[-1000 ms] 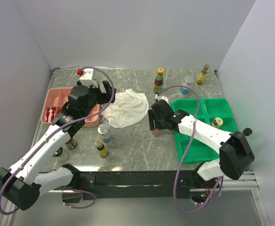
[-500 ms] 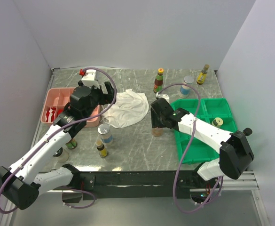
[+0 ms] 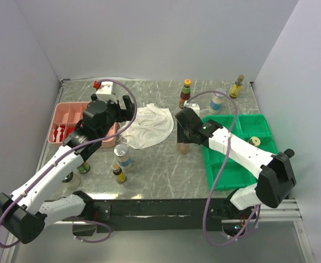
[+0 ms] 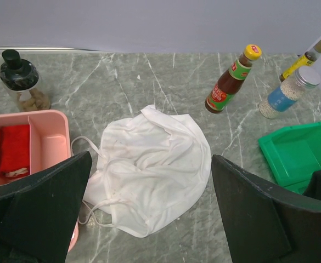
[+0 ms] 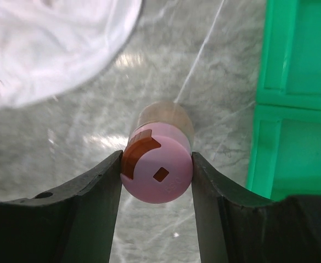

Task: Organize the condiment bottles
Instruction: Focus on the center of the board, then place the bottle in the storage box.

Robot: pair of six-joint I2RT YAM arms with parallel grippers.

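Next I need to lift the bottle in my right gripper across to the right in the top view to free space beside the small jar, lower it and release it.
A small bottle with a pink cap is held upright a little above the marble table, just left of the green tray. My right gripper is shut on it, both fingers pressing the sides of the cap; in the top view the right gripper sits over this bottle. My left gripper hangs open and empty above the white cloth. At the back stand a red-labelled sauce bottle, a blue-labelled jar and a slim amber bottle.
A black-capped jar stands behind the pink tray, which holds something red. A blue-labelled bottle and a small dark bottle stand near the front. The green tray holds a small jar. The left arm partly hides two jars.
My right gripper's fingers have closed in onto the pink cap, and that arm has shifted slightly toward the back. The left arm has barely moved.
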